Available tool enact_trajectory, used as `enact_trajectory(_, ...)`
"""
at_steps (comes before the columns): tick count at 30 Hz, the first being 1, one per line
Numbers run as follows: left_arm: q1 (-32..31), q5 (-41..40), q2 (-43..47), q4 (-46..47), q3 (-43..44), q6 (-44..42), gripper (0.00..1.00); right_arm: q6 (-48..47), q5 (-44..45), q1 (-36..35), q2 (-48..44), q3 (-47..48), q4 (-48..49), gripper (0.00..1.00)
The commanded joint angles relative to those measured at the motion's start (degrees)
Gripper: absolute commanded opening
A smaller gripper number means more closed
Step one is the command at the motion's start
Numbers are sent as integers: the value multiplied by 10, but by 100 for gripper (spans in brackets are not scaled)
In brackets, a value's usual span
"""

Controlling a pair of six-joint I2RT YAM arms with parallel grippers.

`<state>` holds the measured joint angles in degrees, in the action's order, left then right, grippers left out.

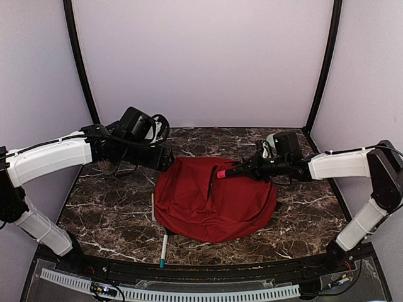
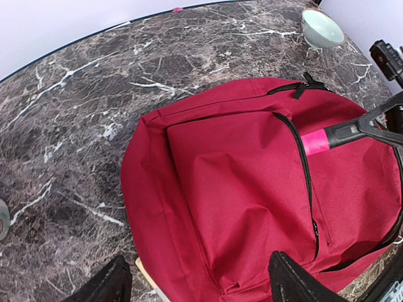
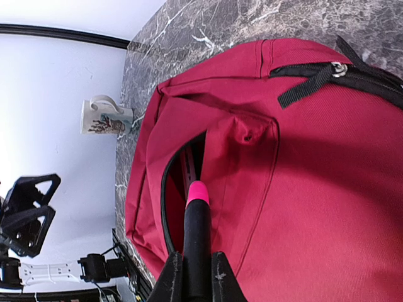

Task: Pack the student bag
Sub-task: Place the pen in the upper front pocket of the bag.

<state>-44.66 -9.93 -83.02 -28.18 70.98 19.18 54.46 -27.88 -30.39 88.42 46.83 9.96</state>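
The marker's pink cap points into the opening of the open pocket. Next, my right gripper will go down and push to the left in the top view, to slide the marker inside.
The student bag is a large red backpack lying flat mid-table; it also shows in the left wrist view and the right wrist view. Its front pocket is zipped open. My right gripper is shut on a black marker with a pink cap, and the cap sits at the pocket's mouth. From above the marker hovers over the bag's upper part, held by the right gripper. My left gripper is open and empty above the bag's far left corner, its fingers straddling the bag's edge.
A teal-and-white pen lies near the table's front edge. A pale wooden stick lies along the bag's left side. A pale bowl stands at the back right. A white mug stands to the left of the bag.
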Motion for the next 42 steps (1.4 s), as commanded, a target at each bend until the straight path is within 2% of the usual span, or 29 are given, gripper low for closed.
enact_trajectory(1,0,-15,41,-33,-21,28,77,36,-11,-8,55,23,104,0)
enact_trajectory(9,0,-27,75,-43,-45,36,77,61,-12,-36,134,72,155,0)
enact_trajectory(14,0,-28,82,-46,-51,41,77,82,18,-60,163,83,191,0)
enact_trajectory(25,0,-31,91,-71,-46,39,77,108,94,-91,212,41,327,0)
enact_trajectory(36,0,-13,64,-74,-28,23,77,99,92,-117,257,67,361,0)
enact_trajectory(42,0,-5,57,-61,-28,17,77,94,55,-118,268,91,335,16)
